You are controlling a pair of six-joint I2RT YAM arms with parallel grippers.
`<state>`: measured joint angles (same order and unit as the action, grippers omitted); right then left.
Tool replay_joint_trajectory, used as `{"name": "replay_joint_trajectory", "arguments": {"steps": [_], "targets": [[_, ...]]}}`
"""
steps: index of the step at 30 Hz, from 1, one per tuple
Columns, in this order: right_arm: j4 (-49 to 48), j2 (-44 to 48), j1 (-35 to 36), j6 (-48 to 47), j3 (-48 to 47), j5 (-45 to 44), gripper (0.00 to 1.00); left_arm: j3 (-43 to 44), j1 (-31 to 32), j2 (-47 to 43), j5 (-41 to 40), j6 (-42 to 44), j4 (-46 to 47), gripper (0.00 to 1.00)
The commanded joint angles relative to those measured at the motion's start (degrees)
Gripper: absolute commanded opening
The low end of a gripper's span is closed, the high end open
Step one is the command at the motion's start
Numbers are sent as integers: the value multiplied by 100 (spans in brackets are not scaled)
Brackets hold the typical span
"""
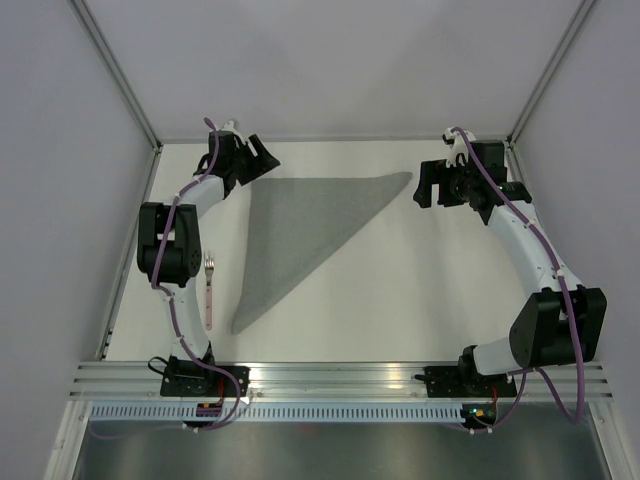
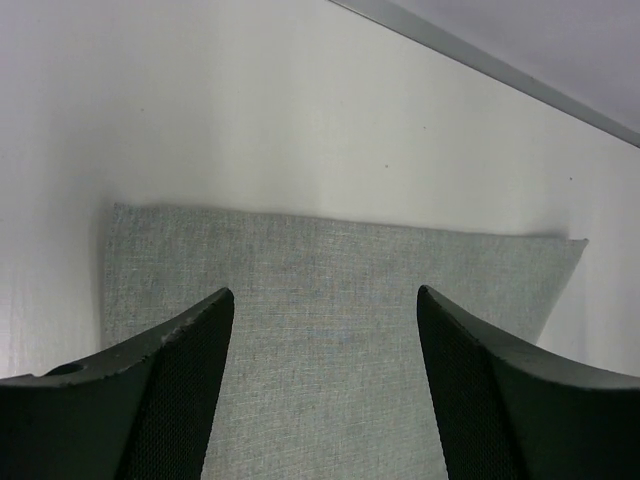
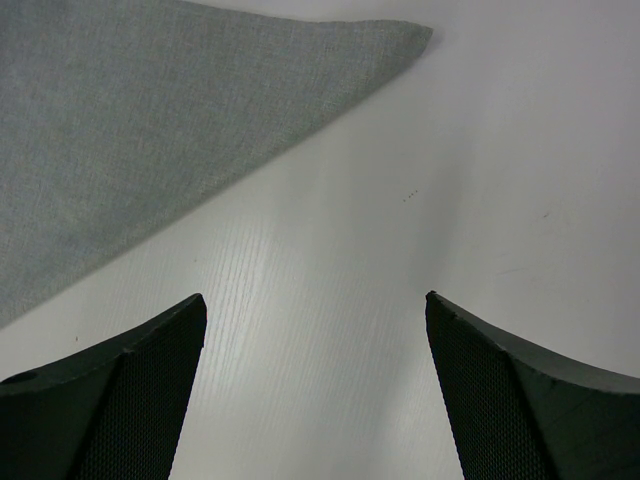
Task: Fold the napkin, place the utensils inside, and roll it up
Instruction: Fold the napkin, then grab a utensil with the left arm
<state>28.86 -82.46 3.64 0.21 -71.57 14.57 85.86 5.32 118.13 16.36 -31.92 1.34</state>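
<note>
My left gripper moves back and down onto the fork handle's far end next, with the napkin folded. That end is below the gripper, to its left in the top view.
The grey napkin lies flat on the white table, folded into a triangle with its long edge running from the right tip down to the near left. My left gripper hovers over the napkin's far left corner, open, and the cloth shows between its fingers. To the right, my right gripper is open just off the napkin's right tip, with only bare table between its fingers. One utensil, a fork with a pale pink handle, lies left of the napkin beside the left arm.
A metal frame rail runs along the table's left edge, and grey walls close in the back and sides. The left arm's elbow sits close to the fork. The metal base rail spans the near edge.
</note>
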Motion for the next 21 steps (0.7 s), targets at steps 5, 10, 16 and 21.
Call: {"name": "replay_joint_trajectory", "arguments": {"steps": [5, 10, 16, 21], "targets": [[102, 28, 40, 23, -199, 63, 95, -1078, -31, -1325, -1614, -480, -99, 79], [111, -34, 111, 32, -208, 178, 95, -2720, -14, -2756, -2742, -1061, -792, 75], [93, -113, 260, 76, -182, 257, 94, -4094, 30, -4197, -3243, -1413, -1557, 73], [58, -174, 286, 93, -147, 345, 94, -4683, 48, -5193, -3736, -1632, -2717, 74]]}}
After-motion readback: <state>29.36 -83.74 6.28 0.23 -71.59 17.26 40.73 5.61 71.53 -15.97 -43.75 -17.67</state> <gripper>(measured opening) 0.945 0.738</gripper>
